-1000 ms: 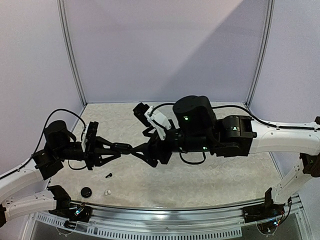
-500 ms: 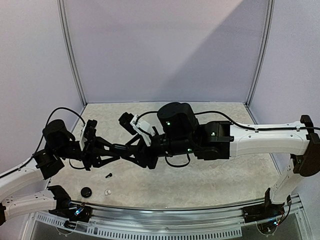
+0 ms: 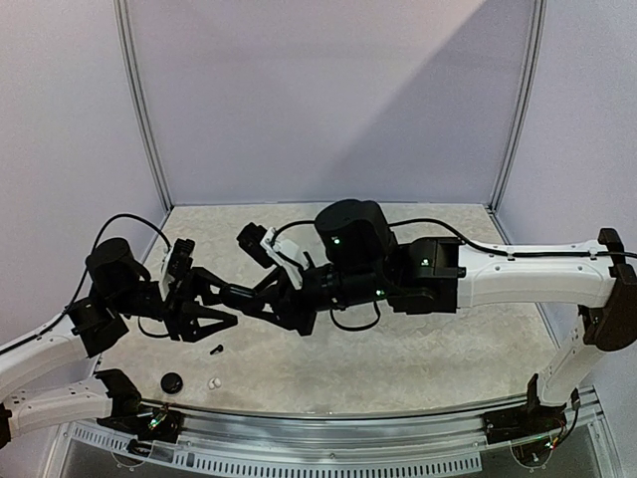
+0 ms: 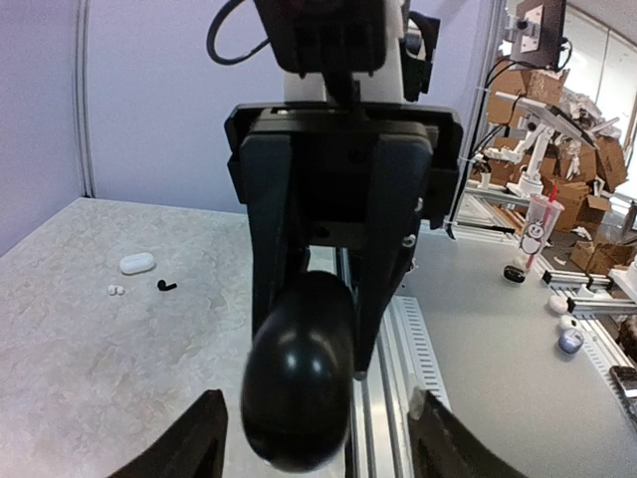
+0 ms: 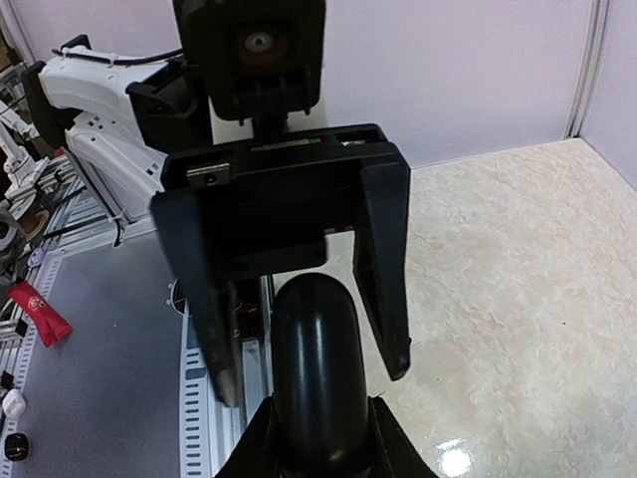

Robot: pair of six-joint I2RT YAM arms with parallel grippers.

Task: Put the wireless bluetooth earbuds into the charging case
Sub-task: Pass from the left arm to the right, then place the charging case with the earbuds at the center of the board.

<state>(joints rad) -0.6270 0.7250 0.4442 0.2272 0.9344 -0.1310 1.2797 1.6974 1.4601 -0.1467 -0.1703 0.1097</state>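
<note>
The table's middle (image 3: 329, 342) is bare, so my right gripper will next move away from the open left gripper, tilt downward and lower the charging case there.
A glossy black charging case (image 5: 314, 349) is pinched between the fingers of my right gripper (image 5: 318, 423), which is shut on it above the table's left side. My left gripper (image 4: 317, 403) faces it head-on, open, one finger on each side of the case (image 4: 299, 373) and neither touching it. In the top view the two grippers meet at the case (image 3: 244, 302). A black earbud (image 3: 216, 349) and a white earbud (image 3: 213, 382) lie on the table below them. Farther off lie a black earbud (image 4: 166, 286) and two white earbuds (image 4: 115, 290).
A white case (image 4: 137, 263) lies shut on the marbled table beside the white earbuds. A round black object (image 3: 172, 381) sits near the front left edge. A metal rail (image 3: 328, 410) runs along the near edge, and walls enclose the other three sides.
My right arm reached left and shut on the black case that the left gripper held. The left gripper then opened and let it go.
</note>
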